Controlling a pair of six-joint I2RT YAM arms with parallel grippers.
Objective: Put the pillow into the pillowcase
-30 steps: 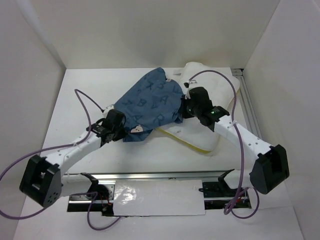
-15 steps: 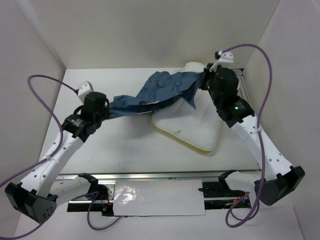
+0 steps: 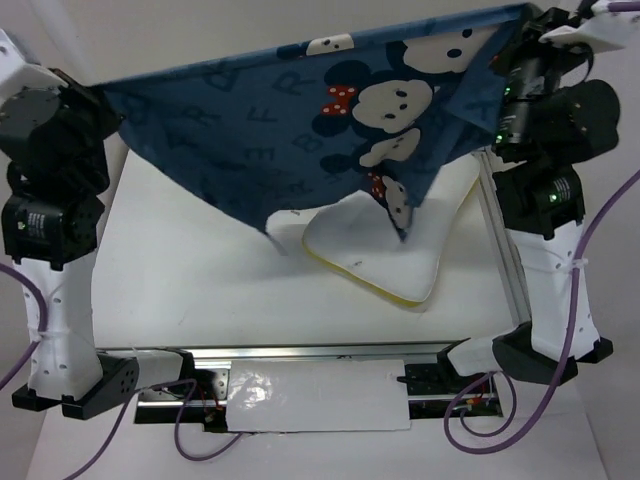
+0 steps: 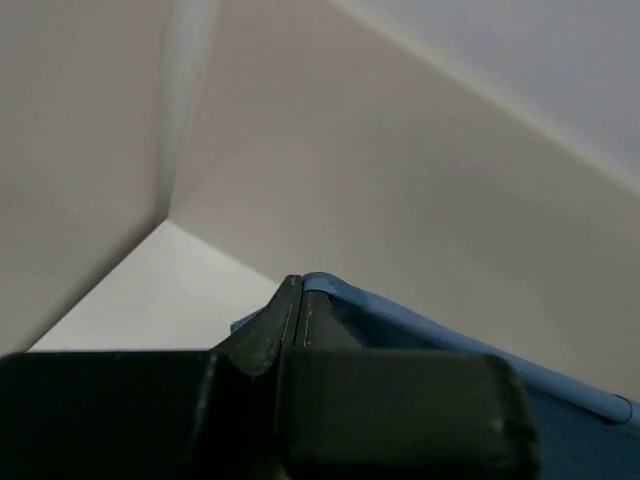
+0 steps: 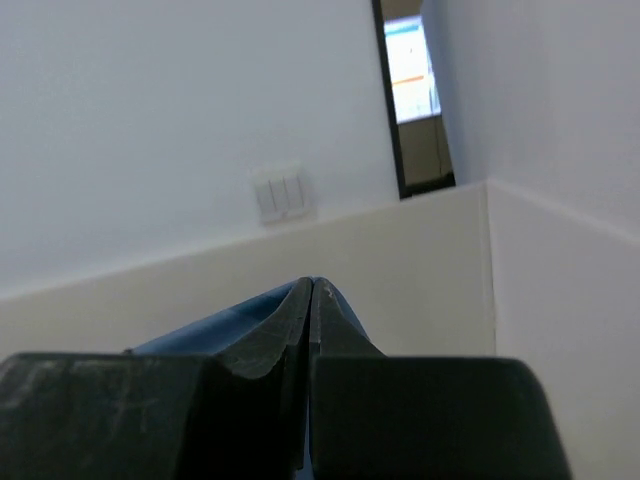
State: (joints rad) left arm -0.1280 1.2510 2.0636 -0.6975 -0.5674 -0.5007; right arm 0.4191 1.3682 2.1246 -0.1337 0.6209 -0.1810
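The pillowcase (image 3: 330, 110) is hanging stretched high above the table. So I will lower my left gripper and pull it back over the bare near part of the table, then let go of the pillowcase's corner.
The blue pillowcase (image 3: 330, 110) with dark letters and mouse faces hangs stretched high between both arms, its lower point drooping over the pillow. The cream pillow (image 3: 385, 260) with a yellow edge band lies on the table, right of centre, partly hidden by the cloth. My left gripper (image 3: 100, 95) is raised at the upper left and shut on the pillowcase's left corner; blue cloth (image 4: 420, 320) shows beside its closed tips (image 4: 298, 285). My right gripper (image 3: 515, 25) is raised at the upper right, shut on the other corner; blue cloth (image 5: 215, 325) runs from its tips (image 5: 311, 285).
White enclosure walls (image 3: 60, 60) stand on three sides. A metal rail (image 3: 300, 352) with a white sheet (image 3: 310, 395) runs along the near edge. Another rail (image 3: 505, 250) runs along the right side. Purple cables (image 3: 130, 425) trail from both arms.
Both arms have lifted high and moved apart, pulling the pillowcase up off the pillow and spreading it taut in the air. The pillow has stayed on the table.
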